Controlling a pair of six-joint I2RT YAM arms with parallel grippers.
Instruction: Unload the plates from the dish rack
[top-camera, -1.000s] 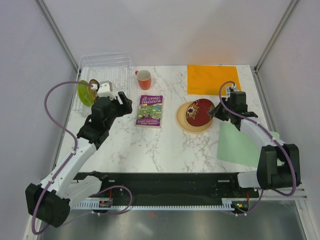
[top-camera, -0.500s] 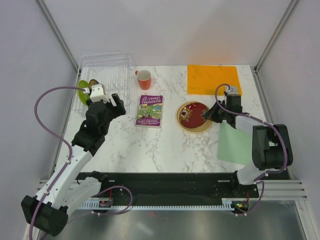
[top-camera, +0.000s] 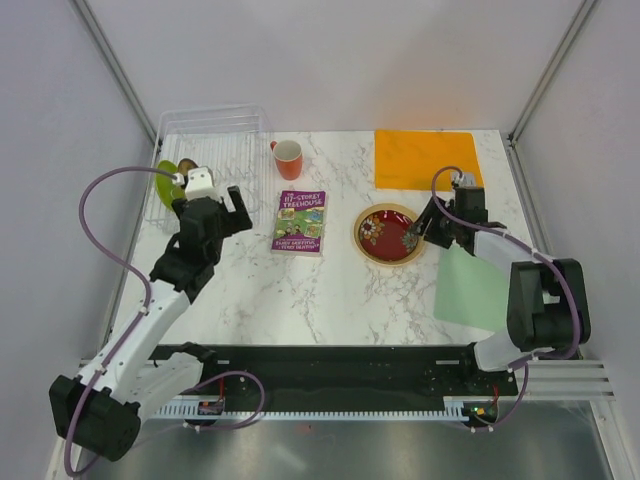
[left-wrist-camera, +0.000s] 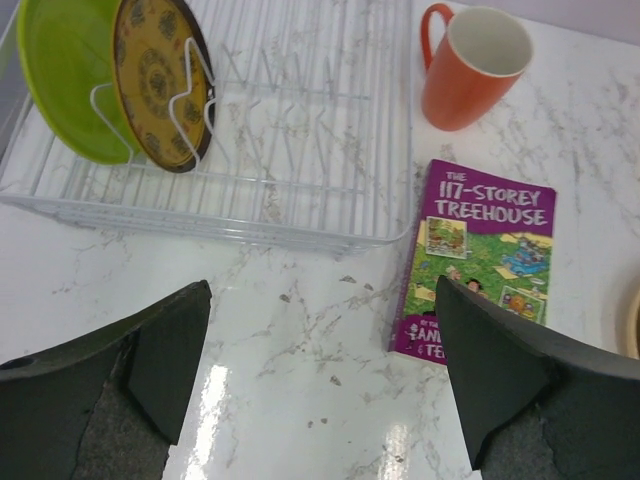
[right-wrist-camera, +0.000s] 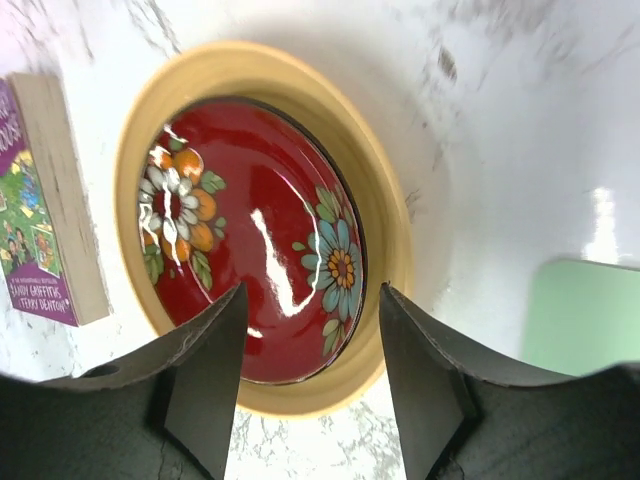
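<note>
I need to move my left gripper outward next, then turn it and lower it to the near rim of the brown-and-yellow plate (top-camera: 183, 174), which is upright beside empty slots.
The clear dish rack (top-camera: 215, 125) (left-wrist-camera: 250, 225) stands at the far left. A lime-green plate (top-camera: 164, 183) (left-wrist-camera: 60, 90) and a brown-and-yellow plate (top-camera: 186, 166) (left-wrist-camera: 155, 80) stand upright in its left end. My left gripper (top-camera: 238, 208) (left-wrist-camera: 320, 300) hovers open over bare marble just in front of the rack, holding nothing. The dark red plate (top-camera: 388, 232) (right-wrist-camera: 250, 260) lies flat inside the pale-yellow plate (top-camera: 364, 244) (right-wrist-camera: 395, 230). My right gripper (top-camera: 425, 232) (right-wrist-camera: 312, 295) is open over their right rim, its fingers apart from the plates.
An orange-red mug (top-camera: 289, 158) (left-wrist-camera: 470, 65) stands right of the rack. A purple book (top-camera: 300, 220) (left-wrist-camera: 480, 260) (right-wrist-camera: 40, 220) lies between the rack and the stacked plates. An orange mat (top-camera: 425, 158) is at the back right, a green mat (top-camera: 475, 290) (right-wrist-camera: 590, 315) under the right arm.
My right gripper lowered the tilted dark red plate flat into the pale-yellow plate and opened, letting it go. My left gripper opened wider and stayed in front of the rack.
</note>
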